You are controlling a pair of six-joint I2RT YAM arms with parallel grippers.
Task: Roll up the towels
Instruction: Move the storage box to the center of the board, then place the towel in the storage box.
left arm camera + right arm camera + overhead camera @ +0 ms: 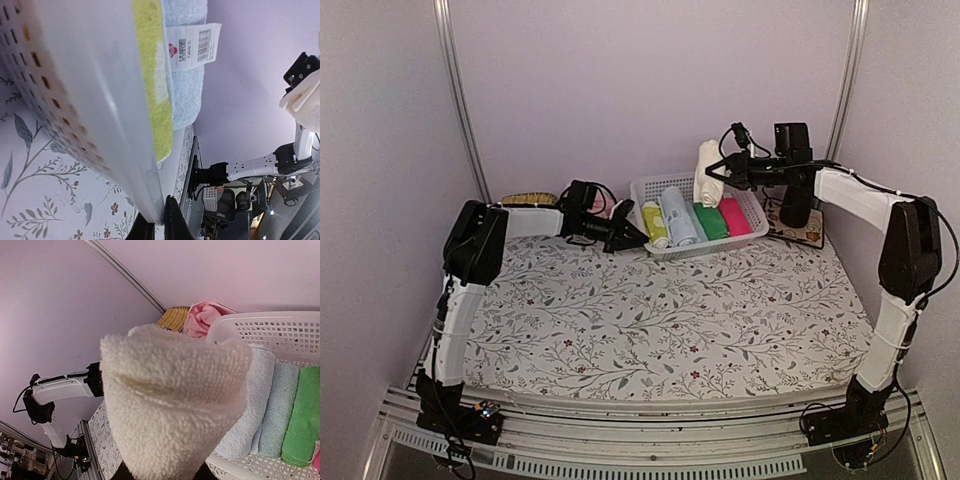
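Note:
The robot's left gripper needs to pull the pinched corner of the basket back toward the robot's base and then open off the basket's rim, because the basket stands crooked near the back wall.
My right gripper is shut on a rolled cream towel and holds it upright in the air above the back of the white basket. In the right wrist view the cream towel fills the middle, and only the tips of the right gripper show under it. A pale pink towel lies crumpled behind the left arm; the same pink towel shows beyond the basket. My left gripper pinches the basket's left corner. Close up, the left gripper is shut on the basket rim.
The basket holds a yellow-green roll, a light blue roll, a green roll and a magenta roll. A woven brush-like item lies at the back left. A patterned mat sits right of the basket.

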